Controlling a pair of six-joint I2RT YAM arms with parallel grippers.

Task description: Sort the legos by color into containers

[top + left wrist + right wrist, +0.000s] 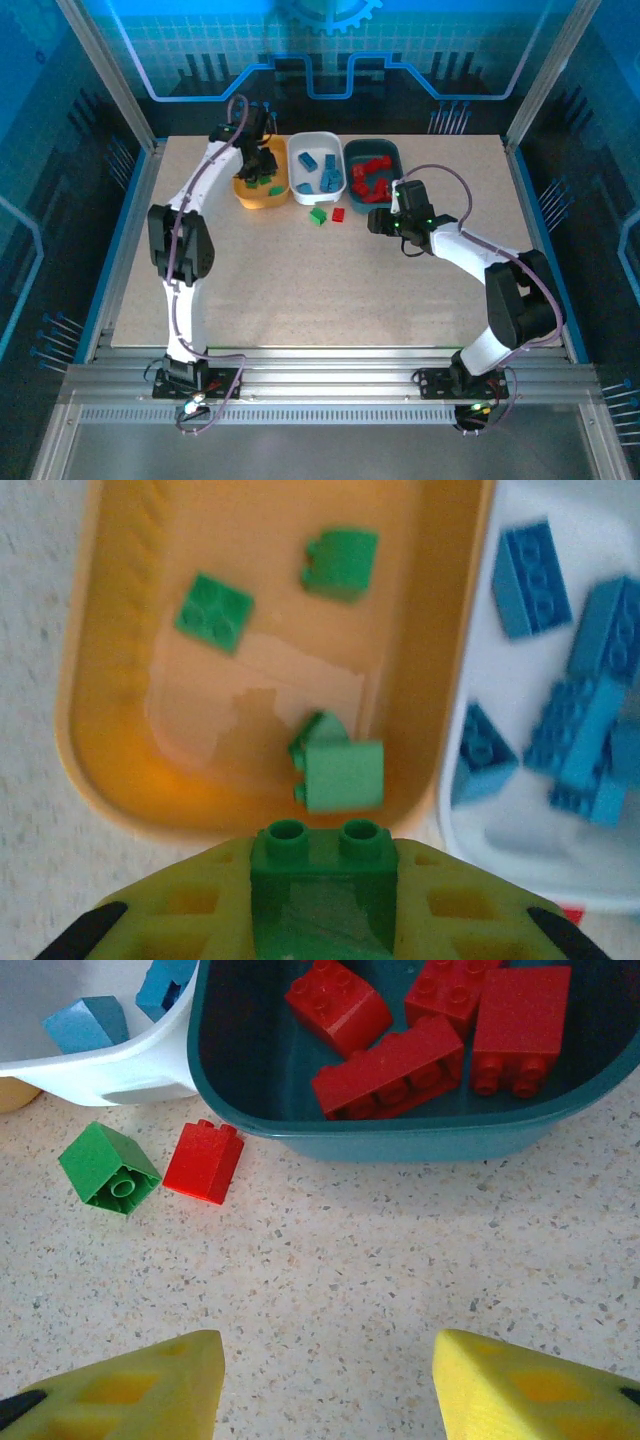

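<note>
I should lower my left gripper next and release its lego on the orange-yellow tray's bare bottom among the green legos, the open patch below the gripper.
My left gripper (322, 880) hangs over the orange-yellow tray (100, 780), shut on a green lego (322, 852) whose studs point at the tray. Four green legos (338, 772) lie inside that tray. The white tray (317, 168) holds several blue legos (535, 565). The dark teal tray (400, 1140) holds several red legos (390, 1068). On the table in front of the trays lie one green lego (108, 1167) and one red lego (204, 1160). My right gripper (330, 1380) is open above bare table, just short of the teal tray.
The speckled table (330, 290) is ringed by a blue-lit frame with metal posts (110, 70). The three trays stand side by side at the back centre. Open table stretches between the loose legos and the arm bases.
</note>
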